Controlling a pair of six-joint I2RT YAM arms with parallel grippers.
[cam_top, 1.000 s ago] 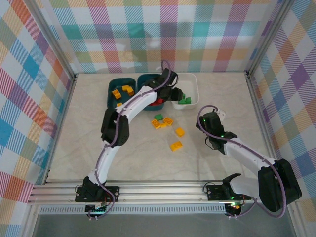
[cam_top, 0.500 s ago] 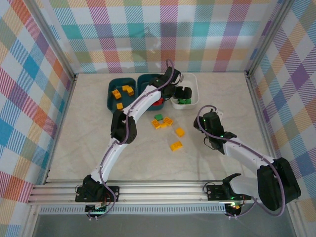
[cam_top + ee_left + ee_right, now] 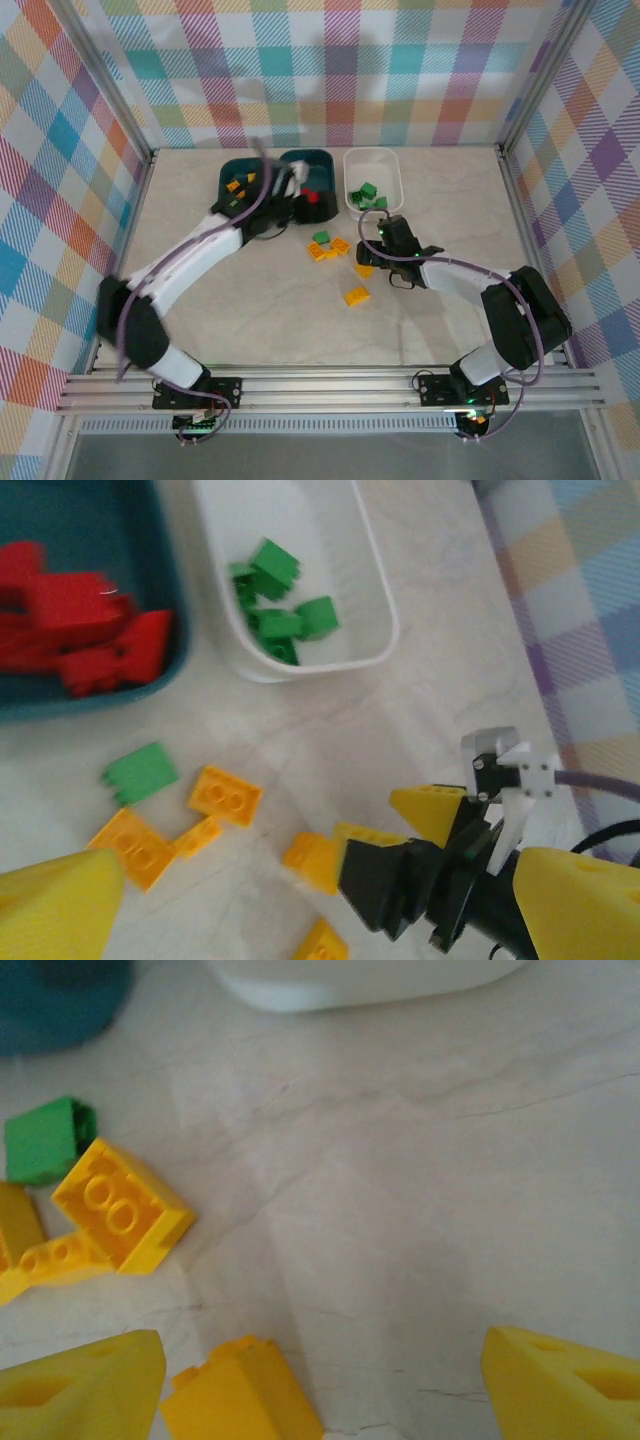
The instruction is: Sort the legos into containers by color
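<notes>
My right gripper eases down and toward the loose pile next, onto the nearest yellow lego point(image 3: 364, 271) point(image 3: 240, 1397), since that lego lies just below it, on the pile's side.
My left gripper point(image 3: 283, 192) hovers open and empty by the teal bin point(image 3: 310, 172) of red legos point(image 3: 85, 630), blurred in the top view. The white bin point(image 3: 390, 190) holds green legos point(image 3: 275, 610); the other teal bin point(image 3: 228, 190) holds yellow ones. My right gripper point(image 3: 375, 252) is open low over the table, a yellow lego point(image 3: 245, 1395) between its fingers point(image 3: 80, 1385), close to the left one. Loose on the table lie a green lego point(image 3: 321, 237) and yellow legos point(image 3: 335, 247), with another yellow lego point(image 3: 356, 295) nearer.
Metal rails and checkered walls ring the table. In the left wrist view my right gripper point(image 3: 400, 825) reaches in from the lower right, beside the loose pile. Bare tabletop lies to the left and near side.
My left arm has pulled back from over the white bin toward the left. My right arm has swung left across the table to the yellow lego beside the pile.
</notes>
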